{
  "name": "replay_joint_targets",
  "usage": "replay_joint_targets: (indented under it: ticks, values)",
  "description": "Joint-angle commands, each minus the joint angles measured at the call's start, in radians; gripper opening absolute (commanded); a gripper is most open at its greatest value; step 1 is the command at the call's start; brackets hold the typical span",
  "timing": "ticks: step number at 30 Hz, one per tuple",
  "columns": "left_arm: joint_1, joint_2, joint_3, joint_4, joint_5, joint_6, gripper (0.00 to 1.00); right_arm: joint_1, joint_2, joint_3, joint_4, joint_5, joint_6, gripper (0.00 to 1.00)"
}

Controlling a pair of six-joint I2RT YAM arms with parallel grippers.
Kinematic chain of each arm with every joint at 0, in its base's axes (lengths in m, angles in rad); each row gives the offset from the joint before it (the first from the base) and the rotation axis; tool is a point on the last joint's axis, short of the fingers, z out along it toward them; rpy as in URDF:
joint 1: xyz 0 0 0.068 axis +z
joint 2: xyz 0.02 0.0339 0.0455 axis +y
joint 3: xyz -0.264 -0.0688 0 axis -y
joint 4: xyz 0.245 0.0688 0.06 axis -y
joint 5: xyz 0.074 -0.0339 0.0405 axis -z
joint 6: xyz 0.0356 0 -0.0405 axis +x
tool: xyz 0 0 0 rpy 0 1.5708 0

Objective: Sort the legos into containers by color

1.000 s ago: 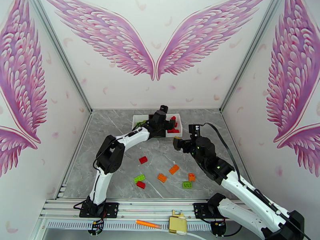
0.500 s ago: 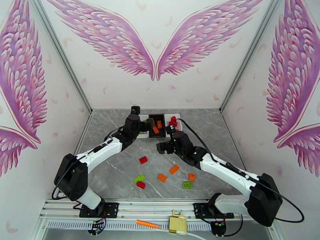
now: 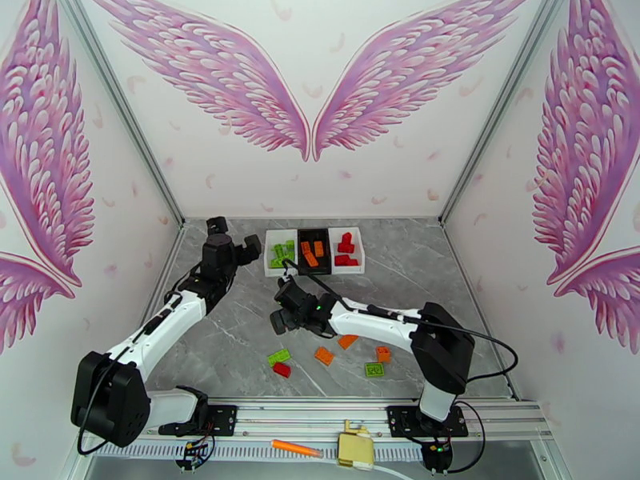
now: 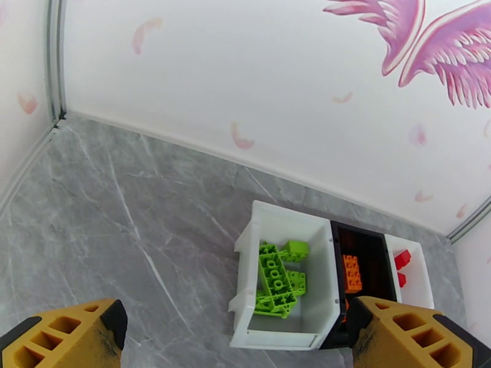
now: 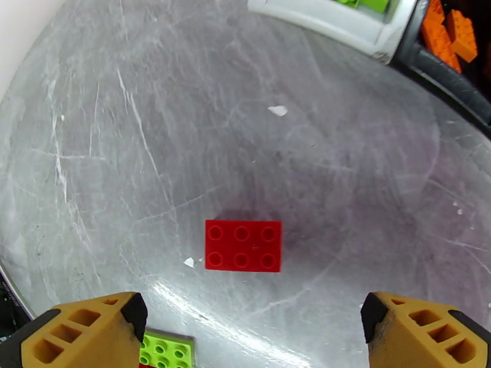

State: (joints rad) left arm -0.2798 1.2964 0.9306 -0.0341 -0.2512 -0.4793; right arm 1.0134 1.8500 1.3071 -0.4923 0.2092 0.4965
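My right gripper should next go down, open, over the loose red brick (image 5: 243, 245) and close on the brick's short ends, because they already face the two fingers.
Three bins stand in a row at the back: a white bin (image 3: 270, 266) of green legos (image 4: 277, 278), a black bin (image 3: 314, 270) of orange legos (image 4: 351, 272), and a white bin (image 3: 358, 251) of red legos (image 3: 346, 248). My left gripper (image 3: 250, 250) hovers open and empty just left of the green bin. My right gripper (image 3: 280, 318) is open above a loose red brick (image 5: 243, 245), which lies flat between its fingers (image 5: 86, 332). More loose legos lie nearer me: green (image 3: 279, 356), red (image 3: 282, 370), orange (image 3: 324, 355).
Further loose bricks: orange (image 3: 348, 341), orange (image 3: 384, 354), green (image 3: 374, 369). A green brick (image 5: 162, 354) lies close to the right gripper's left finger. An orange pen-like stick (image 3: 296, 448) and a yellow block (image 3: 356, 450) sit on the front rail. Walls enclose the table.
My left gripper swung left from over the bins to beside the green bin. My right arm swept left and down until its gripper came over the loose red brick.
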Motion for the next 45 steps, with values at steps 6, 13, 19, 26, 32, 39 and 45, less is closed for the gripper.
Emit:
replay_joint_targets:
  ticks: [6,13,19,26,32,39,45]
  values:
    - [0.03,-0.052,-0.055,-0.054,0.0,-0.031,0.98,0.002,0.139,0.107,-0.101,-0.023,0.057,0.9]
    - [0.029,-0.063,-0.07,-0.06,-0.016,-0.027,0.97,0.001,0.215,0.177,-0.135,-0.013,0.041,0.78]
    - [0.028,-0.068,-0.07,-0.065,-0.019,-0.019,0.97,0.0,0.264,0.223,-0.15,-0.016,0.029,0.68]
    - [0.028,-0.065,-0.075,-0.055,-0.003,-0.014,0.97,-0.009,0.283,0.228,-0.14,-0.02,0.025,0.59]
    - [0.022,-0.066,-0.081,-0.046,0.018,-0.016,0.97,-0.027,0.273,0.218,-0.127,-0.028,0.026,0.48]
    - [0.008,-0.068,-0.08,-0.037,0.03,0.001,0.97,-0.035,0.174,0.168,-0.114,-0.002,-0.004,0.44]
    - [-0.028,-0.069,-0.081,0.008,0.049,0.045,0.98,-0.067,0.031,0.071,-0.059,0.046,-0.009,0.43]
